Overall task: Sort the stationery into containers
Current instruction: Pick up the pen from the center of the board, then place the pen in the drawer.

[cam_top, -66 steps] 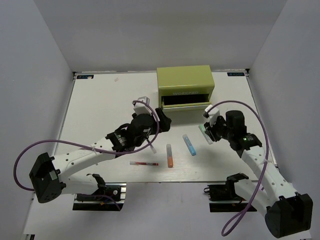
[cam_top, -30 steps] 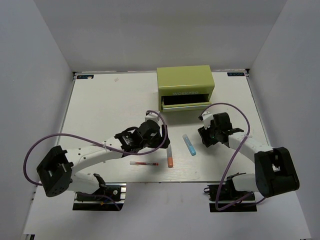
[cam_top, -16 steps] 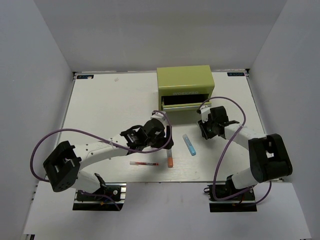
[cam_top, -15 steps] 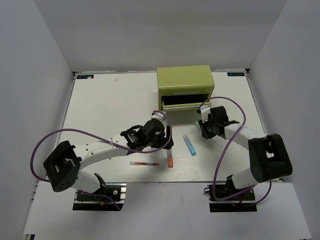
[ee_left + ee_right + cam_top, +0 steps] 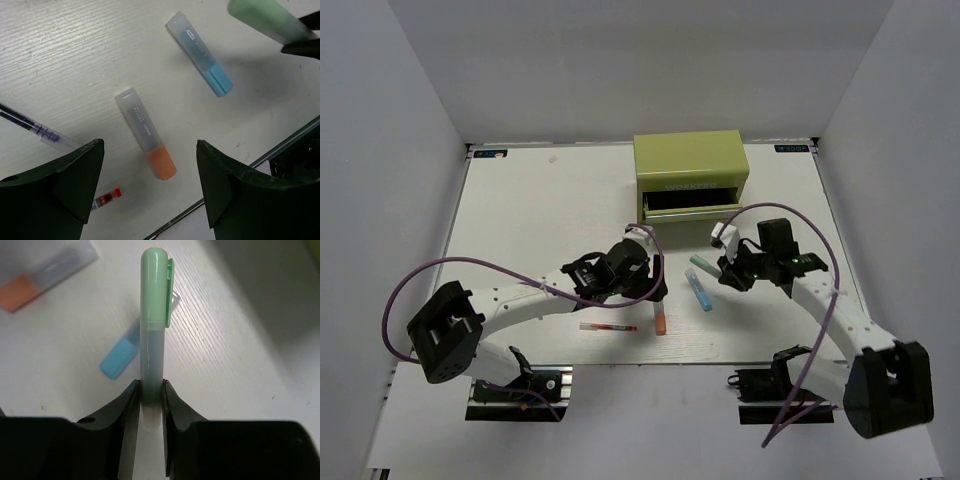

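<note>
The robot's right gripper needs to lift the mint green marker [image 5: 703, 264], carry it outward over the dark inside of the open drawer and let it go, since that gap is outward of the gripper.
My right gripper [image 5: 723, 270] is shut on the mint green marker [image 5: 703, 264] and holds it above the table, in front of the olive-green cabinet [image 5: 690, 160]. In the right wrist view the marker [image 5: 152, 315] sticks out between my fingers [image 5: 127, 405]. The blue marker [image 5: 700, 290] lies just below it. My left gripper [image 5: 655, 287] is open and hovers over the orange marker [image 5: 146, 134], with its jaws wide on either side. The red-white pen [image 5: 608, 327] lies left of the orange marker. A thin dark-and-clear pen [image 5: 30, 127] shows at the left wrist view's edge.
The cabinet has one front drawer [image 5: 692, 206] pulled open, dark inside. The table's near edge [image 5: 720, 362] with its metal rail runs close below the markers. White walls enclose the table on three sides.
My right gripper has swung back from the cabinet and down-left with the mint green marker, which now points left over the blue marker. My left gripper has moved down and a little sideways.
</note>
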`<state>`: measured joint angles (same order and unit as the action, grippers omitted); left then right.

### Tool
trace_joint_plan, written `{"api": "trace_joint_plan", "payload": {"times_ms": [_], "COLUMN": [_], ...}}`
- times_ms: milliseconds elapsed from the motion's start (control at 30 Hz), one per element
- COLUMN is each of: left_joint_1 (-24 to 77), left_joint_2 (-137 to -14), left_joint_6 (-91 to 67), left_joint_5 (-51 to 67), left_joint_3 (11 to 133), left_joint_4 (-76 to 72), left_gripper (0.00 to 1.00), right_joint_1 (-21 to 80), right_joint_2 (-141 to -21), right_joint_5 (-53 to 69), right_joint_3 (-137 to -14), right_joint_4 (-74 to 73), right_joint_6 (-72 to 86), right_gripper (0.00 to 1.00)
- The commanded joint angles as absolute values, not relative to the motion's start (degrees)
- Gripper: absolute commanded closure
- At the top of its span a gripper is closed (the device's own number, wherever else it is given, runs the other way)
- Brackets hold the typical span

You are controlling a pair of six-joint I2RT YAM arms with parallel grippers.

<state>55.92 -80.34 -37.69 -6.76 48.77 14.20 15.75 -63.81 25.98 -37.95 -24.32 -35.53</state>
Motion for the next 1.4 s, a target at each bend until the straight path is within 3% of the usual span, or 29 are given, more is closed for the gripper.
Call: {"api": "trace_joint_plan", "payload": {"times_ms": [0,167,433,767,967,1067,1167,1200,1267,1367], "left_joint_1": [55.72,55.72,55.72,56.25,56.25,56.25,56.25,56.25,56.25,56.25], "left_joint_2": [-80.16,-80.16,-82.96,-87.97,-90.18,-91.58,-92.63,-93.16,-93.77,-94.30], "left_joint_6": [-36.39,-35.77,-36.30,-36.83,-36.30,-36.30,-35.77,-35.77,-35.24,-35.24], "left_joint_5": [-4.05,-4.04,-2.38,-1.85,-1.32,-1.32,-0.79,-0.79,-0.79,-0.79], "left_joint_3": [46.85,46.32,45.79,48.16,49.92,51.06,51.68,52.29,52.29,52.82], "left_joint_4": [11.17,11.16,11.77,12.83,12.83,12.83,12.83,12.83,12.83,12.83], "left_gripper": [0.16,0.16,0.16,0.16,0.16,0.16,0.16,0.16,0.16,0.17], "right_joint_1": [15.56,15.65,15.73,16.00,16.00,16.08,15.91,16.08,15.91,15.82], "right_joint_2": [-57.59,-56.86,-72.48,-89.99,-92.28,-93.07,-93.25,-93.43,-92.99,-91.94], "right_joint_5": [37.09,35.86,33.58,26.54,25.58,24.70,24.52,24.43,24.43,24.96], "right_joint_3": [-40.77,-47.69,-63.62,-80.58,-80.77,-81.03,-81.47,-81.47,-81.47,-81.12], "right_joint_4": [-31.21,-22.25,-17.67,-25.57,-28.39,-29.79,-30.32,-29.80,-29.09,-28.65], "right_joint_6": [-48.33,-49.66,-54.31,-67.84,-72.51,-73.47,-72.60,-72.25,-70.40,-69.35], "right_gripper": [1.00,1.00,1.00,1.00,1.00,0.94,0.80,0.62,0.45,0.43]}}
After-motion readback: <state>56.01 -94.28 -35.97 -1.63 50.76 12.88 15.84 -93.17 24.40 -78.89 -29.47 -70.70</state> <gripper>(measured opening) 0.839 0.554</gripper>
